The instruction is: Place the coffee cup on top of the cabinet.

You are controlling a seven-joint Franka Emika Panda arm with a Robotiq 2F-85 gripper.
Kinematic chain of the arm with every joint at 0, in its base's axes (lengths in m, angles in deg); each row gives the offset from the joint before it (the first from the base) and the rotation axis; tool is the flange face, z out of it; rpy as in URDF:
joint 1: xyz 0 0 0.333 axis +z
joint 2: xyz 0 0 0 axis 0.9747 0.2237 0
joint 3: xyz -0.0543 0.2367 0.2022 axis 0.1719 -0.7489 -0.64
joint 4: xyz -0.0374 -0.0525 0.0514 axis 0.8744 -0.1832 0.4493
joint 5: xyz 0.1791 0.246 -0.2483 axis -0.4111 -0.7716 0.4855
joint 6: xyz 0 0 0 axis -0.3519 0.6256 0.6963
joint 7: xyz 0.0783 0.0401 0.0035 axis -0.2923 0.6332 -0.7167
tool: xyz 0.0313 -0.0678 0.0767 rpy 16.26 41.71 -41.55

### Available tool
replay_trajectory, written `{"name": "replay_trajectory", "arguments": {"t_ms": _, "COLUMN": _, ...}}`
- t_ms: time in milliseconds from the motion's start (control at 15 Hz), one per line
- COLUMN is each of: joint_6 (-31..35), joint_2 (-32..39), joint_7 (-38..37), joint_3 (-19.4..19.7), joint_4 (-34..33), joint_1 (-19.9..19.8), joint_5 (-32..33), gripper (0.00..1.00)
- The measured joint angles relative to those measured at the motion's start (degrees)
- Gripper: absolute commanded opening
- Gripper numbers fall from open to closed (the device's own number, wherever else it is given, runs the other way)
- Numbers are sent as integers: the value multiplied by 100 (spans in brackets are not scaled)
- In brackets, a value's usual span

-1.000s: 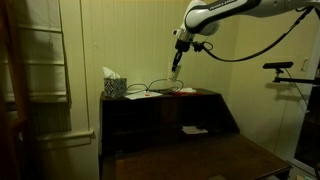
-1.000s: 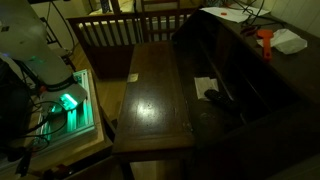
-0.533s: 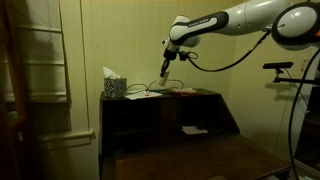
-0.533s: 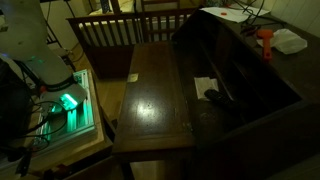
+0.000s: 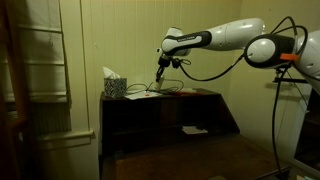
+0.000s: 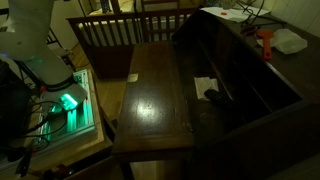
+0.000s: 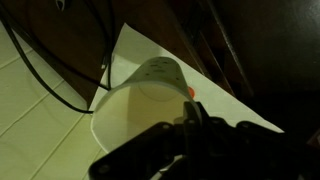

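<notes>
My gripper will next go down to the white paper below it and release the cup there, because the cup is still hanging above the cabinet top.
My gripper (image 5: 161, 72) hangs just above the flat top of the dark brown cabinet (image 5: 200, 100), a little to the right of the tissue box. It is shut on the small white coffee cup (image 5: 159, 81). In the wrist view the cup (image 7: 140, 105) fills the middle, tilted, with the dark fingers (image 7: 190, 125) closed against its side. A white sheet of paper (image 7: 235, 105) lies on the dark top beneath it. The cabinet's lower desk surface (image 6: 160, 90) shows in an exterior view; the gripper is not seen there.
A patterned tissue box (image 5: 113, 85) stands at the top's left end. Black cables (image 5: 170, 88) and paper lie on the top. An orange object (image 6: 265, 40) and a white sheet (image 6: 288, 40) also lie there. A paper (image 5: 194, 129) is in the shelf recess.
The arm has swung left along the cabinet top toward the tissue box and come lower, carrying the cup with it. Nothing else moved.
</notes>
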Motion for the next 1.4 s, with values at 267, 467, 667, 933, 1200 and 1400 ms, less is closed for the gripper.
{"name": "replay_trajectory", "arguments": {"t_ms": 267, "joint_6": -64, "joint_2": 126, "joint_7": 0, "joint_3": 0, "joint_4": -219, "joint_1": -6, "joint_5": 1, "gripper": 4}}
{"name": "replay_trajectory", "arguments": {"t_ms": 467, "joint_6": -64, "joint_2": 166, "joint_7": -38, "joint_3": -4, "joint_4": -210, "joint_1": -46, "joint_5": -77, "gripper": 4}}
{"name": "replay_trajectory", "arguments": {"t_ms": 667, "joint_6": -62, "joint_2": 257, "joint_7": -116, "joint_3": -5, "joint_4": -226, "joint_1": -129, "joint_5": -122, "gripper": 4}}
{"name": "replay_trajectory", "arguments": {"t_ms": 933, "joint_6": -61, "joint_2": 403, "joint_7": -138, "joint_3": -5, "joint_4": -296, "joint_1": -176, "joint_5": -122, "gripper": 3}}
{"name": "replay_trajectory", "arguments": {"t_ms": 1200, "joint_6": -46, "joint_2": 619, "joint_7": -134, "joint_3": -10, "joint_4": -485, "joint_1": -170, "joint_5": -122, "gripper": 35}}
{"name": "replay_trajectory", "arguments": {"t_ms": 1400, "joint_6": -6, "joint_2": 774, "joint_7": -127, "joint_3": -10, "joint_4": -687, "joint_1": -156, "joint_5": -121, "gripper": 55}}
